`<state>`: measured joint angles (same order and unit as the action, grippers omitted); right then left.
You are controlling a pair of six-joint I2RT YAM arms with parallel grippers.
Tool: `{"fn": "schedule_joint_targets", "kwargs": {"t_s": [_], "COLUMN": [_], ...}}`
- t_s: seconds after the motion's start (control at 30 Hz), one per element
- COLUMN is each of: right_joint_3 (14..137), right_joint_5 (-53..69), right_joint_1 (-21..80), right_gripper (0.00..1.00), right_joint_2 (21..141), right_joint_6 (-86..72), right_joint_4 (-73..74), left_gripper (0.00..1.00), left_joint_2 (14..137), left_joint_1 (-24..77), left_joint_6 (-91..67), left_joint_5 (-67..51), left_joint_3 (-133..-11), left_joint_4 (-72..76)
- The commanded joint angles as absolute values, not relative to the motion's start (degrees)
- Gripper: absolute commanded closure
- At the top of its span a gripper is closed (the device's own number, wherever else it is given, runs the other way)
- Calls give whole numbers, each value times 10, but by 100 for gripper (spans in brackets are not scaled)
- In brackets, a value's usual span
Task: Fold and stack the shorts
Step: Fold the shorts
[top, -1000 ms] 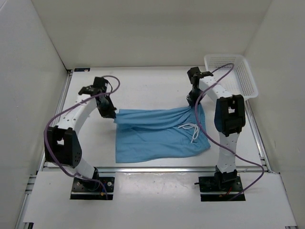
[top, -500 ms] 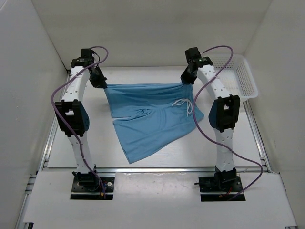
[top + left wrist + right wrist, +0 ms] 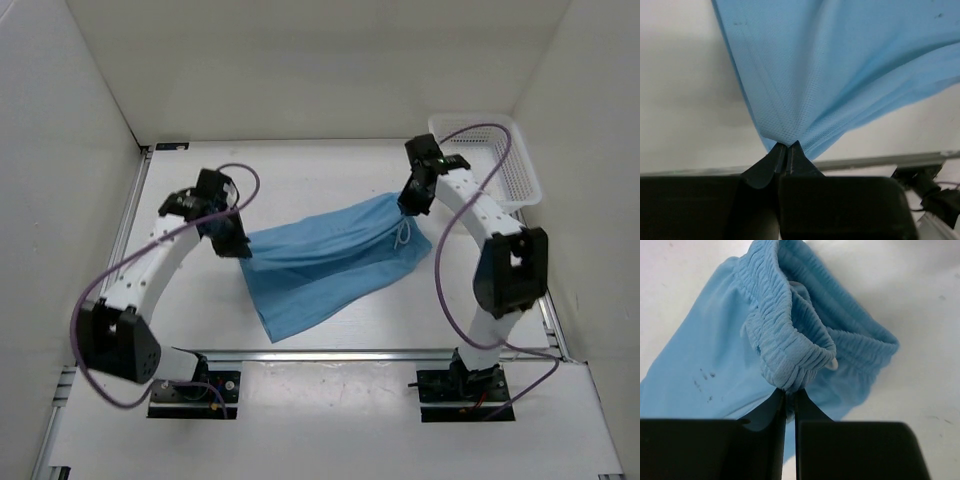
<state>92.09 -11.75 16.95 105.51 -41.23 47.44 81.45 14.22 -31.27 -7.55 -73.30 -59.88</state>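
The shorts still hang between both grippers, so my right gripper will next move back and down to the tabletop near the metal bar and let go of the shorts' waistband.
The light blue shorts point(image 3: 325, 258) hang stretched between my two grippers over the middle of the table, their lower part drooping toward the front edge. My left gripper point(image 3: 240, 245) is shut on a plain hem corner of the shorts point(image 3: 805, 90), fabric pinched at the fingertips point(image 3: 786, 146). My right gripper point(image 3: 408, 203) is shut on the gathered elastic waistband point(image 3: 790, 345), bunched at its tips point(image 3: 790, 391). A white drawstring point(image 3: 404, 236) dangles just below the right gripper.
A white mesh basket point(image 3: 492, 155) stands at the back right corner of the table. White walls close in the table on three sides. A metal rail point(image 3: 330, 353) runs along the front edge, near the shorts' lowest corner.
Both arms drew the shorts' held edge low over the table toward the back, then came forward again. The left gripper came forward most, and the cloth now slants toward the left front.
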Motion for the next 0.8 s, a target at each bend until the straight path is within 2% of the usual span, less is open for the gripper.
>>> {"fn": "schedule_joint_targets", "kwargs": {"t_s": [0.0, 0.13, 0.4, 0.47, 0.5, 0.53, 0.57, 0.6, 0.67, 0.77], "right_joint_3": [827, 702, 506, 477, 454, 446, 439, 439, 445, 469], "right_joint_5": [-150, -150, -181, -181, -181, -181, -181, -181, -194, -207], "right_joint_1": [164, 170, 176, 176, 176, 176, 176, 176, 176, 176], "right_gripper": [100, 100, 100, 91, 66, 47, 25, 10, 6, 6], "right_joint_2": [949, 879, 774, 739, 727, 716, 699, 692, 671, 634], "right_joint_6": [-391, -407, -507, -541, -548, -554, -554, -559, -559, -559], "right_joint_4": [445, 418, 408, 416, 422, 429, 429, 438, 462, 490], "left_gripper": [90, 90, 90, 90, 85, 77, 39, 24, 6, 6], "left_joint_2": [733, 695, 665, 653, 653, 647, 642, 642, 642, 642], "left_joint_1": [174, 227, 303, 325, 332, 338, 350, 350, 356, 350], "left_joint_6": [-377, -446, -505, -514, -514, -514, -514, -514, -504, -498], "left_joint_5": [-68, -62, -57, -62, -69, -76, -82, -94, -72, -26], "left_joint_3": [-650, -562, -509, -496, -496, -489, -482, -482, -490, -520], "left_joint_4": [-573, -560, -560, -560, -566, -573, -573, -578, -599, -639]}}
